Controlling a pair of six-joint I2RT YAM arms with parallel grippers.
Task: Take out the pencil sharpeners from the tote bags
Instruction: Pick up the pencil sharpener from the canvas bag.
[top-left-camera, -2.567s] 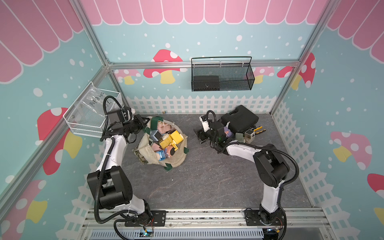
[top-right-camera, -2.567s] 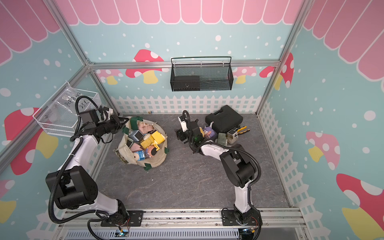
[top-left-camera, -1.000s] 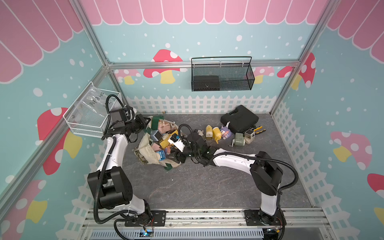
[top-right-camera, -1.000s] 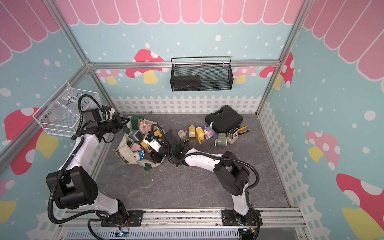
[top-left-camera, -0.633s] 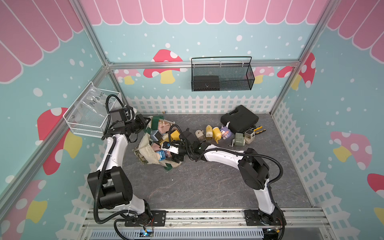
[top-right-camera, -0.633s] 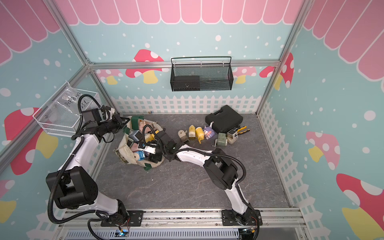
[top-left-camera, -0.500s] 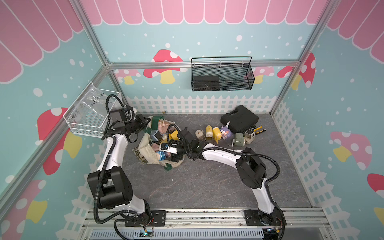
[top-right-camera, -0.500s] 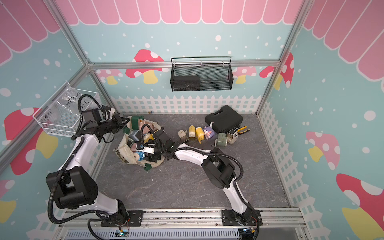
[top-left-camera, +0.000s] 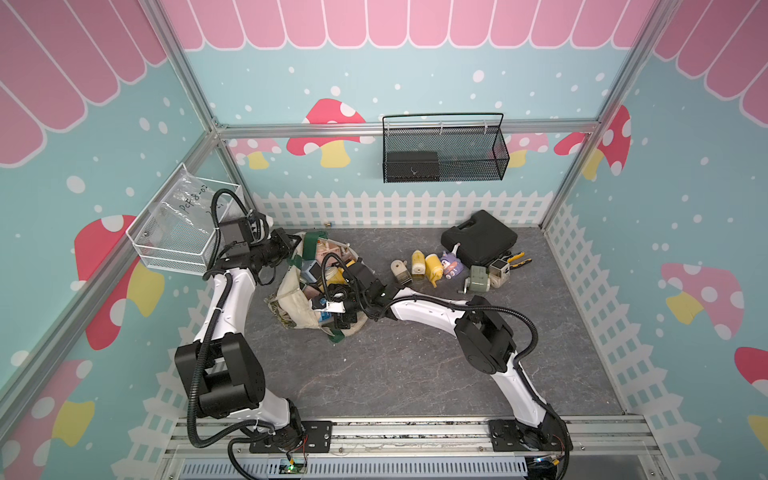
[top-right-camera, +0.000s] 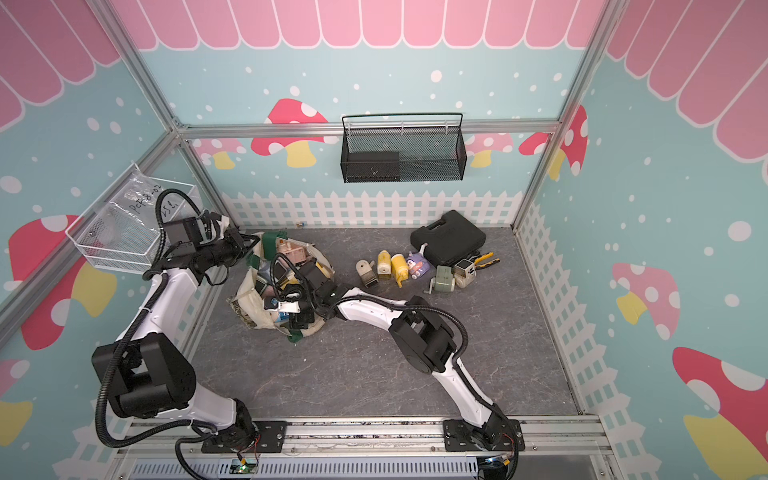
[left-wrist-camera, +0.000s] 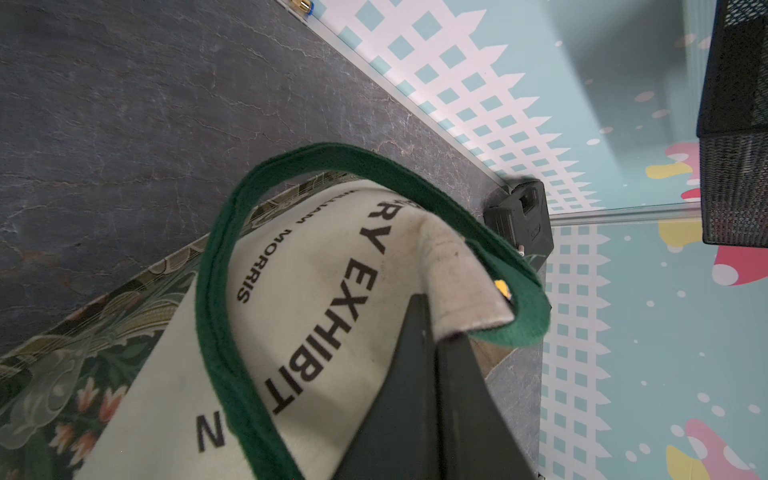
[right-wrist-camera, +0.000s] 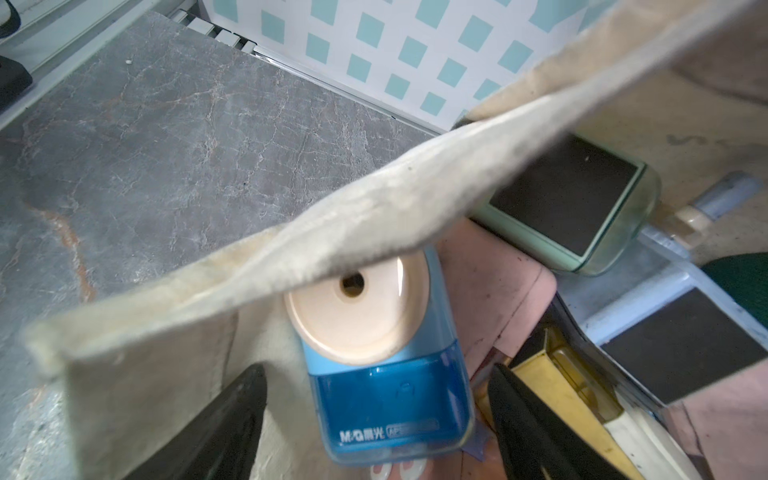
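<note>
The bag's rim hangs over only the cream side of the sharpener, so I next need to ease my right gripper deeper into the bag and close it across the blue sharpener's see-through drawer (top-left-camera: 325, 316) (right-wrist-camera: 393, 402).
The cream tote bag (top-left-camera: 291, 299) with green straps lies open at the left of the table in both top views. My left gripper (left-wrist-camera: 434, 328) is shut on the bag's rim by a green strap (left-wrist-camera: 224, 332), holding the mouth up. My right gripper (right-wrist-camera: 374, 386) is open inside the bag, its fingers either side of a blue pencil sharpener (right-wrist-camera: 386, 374) without touching it. The bag's folded rim (right-wrist-camera: 374, 208) half covers that sharpener. A sage green sharpener (right-wrist-camera: 582, 208), a pink one (right-wrist-camera: 498, 291) and a yellow one (right-wrist-camera: 561, 386) lie beside it. Several more sharpeners (top-left-camera: 432, 266) stand in a row on the table.
A black plastic case (top-left-camera: 478, 241) and yellow-and-black pliers (top-left-camera: 517, 259) lie at the back right. A black wire-mesh basket (top-left-camera: 444, 153) hangs on the back wall. A white wire basket (top-left-camera: 178, 232) hangs on the left wall behind my left arm.
My right arm has moved from the bag's right edge a little further left into the bag, and its jaws have widened. My left gripper has kept its hold.
</note>
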